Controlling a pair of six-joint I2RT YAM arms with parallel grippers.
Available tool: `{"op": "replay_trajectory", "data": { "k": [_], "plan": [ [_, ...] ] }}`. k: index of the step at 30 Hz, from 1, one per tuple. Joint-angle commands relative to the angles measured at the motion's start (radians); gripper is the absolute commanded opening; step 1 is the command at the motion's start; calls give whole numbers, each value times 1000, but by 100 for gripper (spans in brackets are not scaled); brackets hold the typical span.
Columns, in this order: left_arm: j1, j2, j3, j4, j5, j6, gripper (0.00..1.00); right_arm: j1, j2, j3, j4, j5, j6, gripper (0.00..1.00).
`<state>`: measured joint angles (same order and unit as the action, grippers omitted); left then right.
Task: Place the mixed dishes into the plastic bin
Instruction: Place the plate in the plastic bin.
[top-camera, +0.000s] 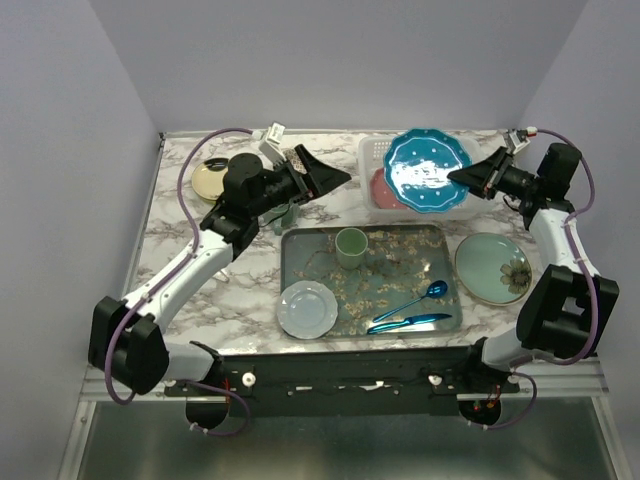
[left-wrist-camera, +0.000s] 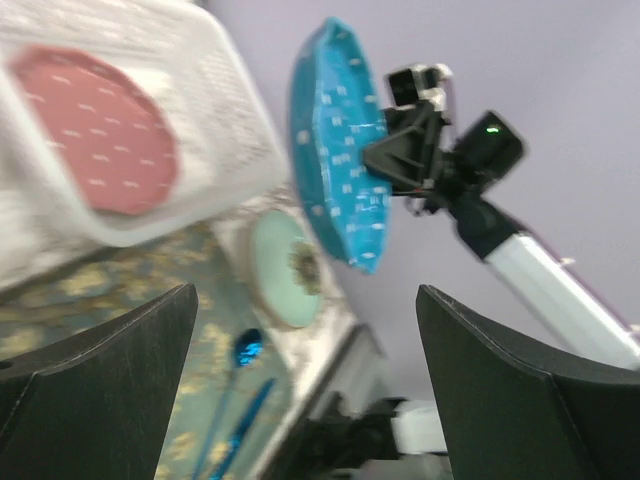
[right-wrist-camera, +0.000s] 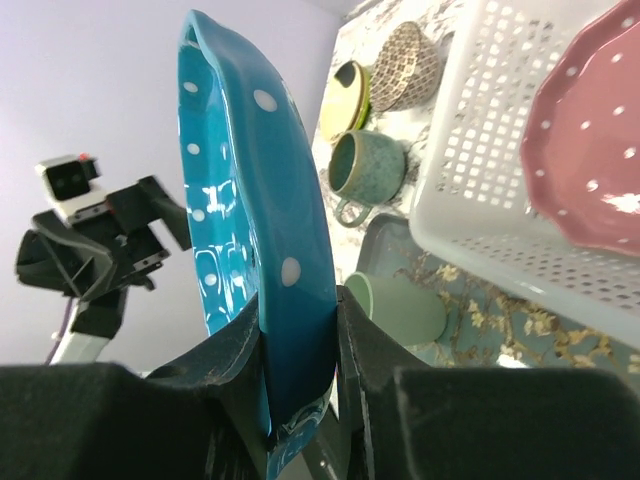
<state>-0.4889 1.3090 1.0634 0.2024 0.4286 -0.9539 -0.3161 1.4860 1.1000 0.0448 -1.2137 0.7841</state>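
Observation:
I need to lower my right gripper next and shift it toward the pink plate to let go of the teal plate's rim, because the teal plate hangs high above the bin.
My right gripper is shut on the rim of the teal white-dotted plate and holds it tilted over the white lattice plastic bin. In the right wrist view the plate stands on edge between the pads of the right gripper. A pink plate lies in the bin. My left gripper is open and empty, just left of the bin. Left of the bin are a speckled bowl, an amber-yellow plate and a dark teal mug.
The grey flower-patterned tray in front of the bin holds a green cup, a pale blue plate, a blue spoon and a blue knife. A light green flowered plate lies right of the tray.

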Motion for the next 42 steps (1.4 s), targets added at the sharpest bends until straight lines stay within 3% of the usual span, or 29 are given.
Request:
{"op": "replay_trajectory", "data": {
  "k": [1, 6, 11, 22, 42],
  "plan": [
    [29, -143, 29, -300, -212, 383, 99, 2, 64, 121, 40, 25, -35, 0],
    [30, -305, -75, -307, -347, 642, 99, 20, 158, 207, -40, 123, -159, 0],
    [30, -401, -192, -262, -415, 708, 99, 45, 249, 297, -152, 212, -241, 1],
    [32, -401, -180, -279, -390, 735, 99, 123, 451, 486, -269, 342, -358, 2],
    [33, -372, -180, -270, -343, 718, 99, 164, 596, 569, -359, 480, -424, 11]
  ]
}}
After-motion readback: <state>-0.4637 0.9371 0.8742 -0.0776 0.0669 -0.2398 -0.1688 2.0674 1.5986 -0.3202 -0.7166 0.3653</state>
